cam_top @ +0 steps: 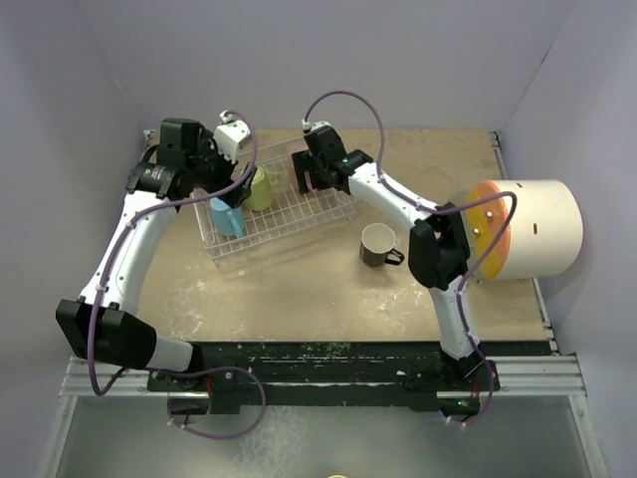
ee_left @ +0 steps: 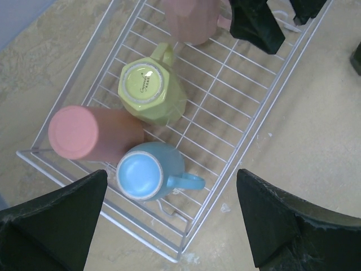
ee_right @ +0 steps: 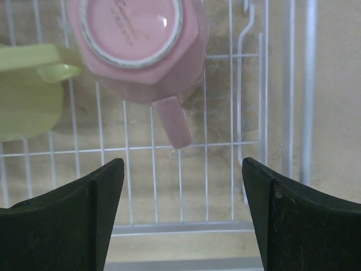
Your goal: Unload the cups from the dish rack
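Note:
The light pink mug's handle points into the gap between the right gripper's open fingers, so the right gripper should lower onto the handle with its fingers on either side.
The white wire dish rack holds four mugs, all bottom up. The light blue mug and coral-red mug stand at the rack's left end, and the yellow-green mug is further in. My left gripper is open above the blue mug and touches nothing. The light pink mug is at the rack's far right, its handle pointing at my right gripper, which is open just above it. The black mug stands upright on the table right of the rack.
A big cream cylinder with an orange-yellow face lies at the right, behind my right arm's elbow. The tan table top is walled at the back and both sides. My two grippers are both over the rack.

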Motion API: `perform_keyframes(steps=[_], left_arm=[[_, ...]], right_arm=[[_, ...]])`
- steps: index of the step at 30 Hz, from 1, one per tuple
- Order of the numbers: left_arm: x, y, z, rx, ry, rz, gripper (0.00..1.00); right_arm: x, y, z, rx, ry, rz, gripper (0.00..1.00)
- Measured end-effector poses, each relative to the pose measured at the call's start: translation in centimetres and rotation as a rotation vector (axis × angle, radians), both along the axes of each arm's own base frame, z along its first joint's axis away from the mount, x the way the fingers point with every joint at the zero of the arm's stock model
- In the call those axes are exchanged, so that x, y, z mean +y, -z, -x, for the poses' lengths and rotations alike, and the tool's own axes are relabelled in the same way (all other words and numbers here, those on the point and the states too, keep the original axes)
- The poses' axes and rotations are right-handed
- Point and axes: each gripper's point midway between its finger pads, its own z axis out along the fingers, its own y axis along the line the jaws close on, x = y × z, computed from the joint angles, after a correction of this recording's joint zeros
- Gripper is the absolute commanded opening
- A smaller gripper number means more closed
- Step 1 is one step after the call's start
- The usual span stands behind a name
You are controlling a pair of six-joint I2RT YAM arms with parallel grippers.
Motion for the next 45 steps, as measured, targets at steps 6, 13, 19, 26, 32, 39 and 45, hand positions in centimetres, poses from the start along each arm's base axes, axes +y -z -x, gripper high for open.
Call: perform_keyframes(steps=[6,13,19,26,32,39,45], left_arm=[[-0.5,0.9,0.1,0.026,-0.004,0.033,0.99],[-0.9,0.9,0.1,0.042,-0.010,0.070,0.99],[-1.1,0.8,0.2,0.047,-0.007,0.081,0.99],[-1.5,0.2,0.5,0.032,0.014,0.100,0.99],[-1.9,-0.4,0.7,0.019,0.028,0.122,0.99],[-2.0,-0.3,0.7,0.024,0.026,0.132,0.99],[-2.1,0.4,1.4,0.031,0.044,0.135,0.99]], right_arm=[[0.0,3.8,-0.5,0.028,-0.056,0.088,0.86],[0.9,5.1,-1.9,0.008,-0.083,0.105,0.84],[1.2,5.8,-2.4,-0.009,-0.101,0.116,0.78],[1.2,5.2,-3.3,-0.055,-0.121,0.139,0.70],[1.3,5.3,-3.7,-0.069,-0.116,0.146,0.47],[1.9,6.2,-3.6,-0.078,-0.125,0.136,0.11],[2.3,6.0,-2.9,-0.088,-0.135,0.125,0.00]])
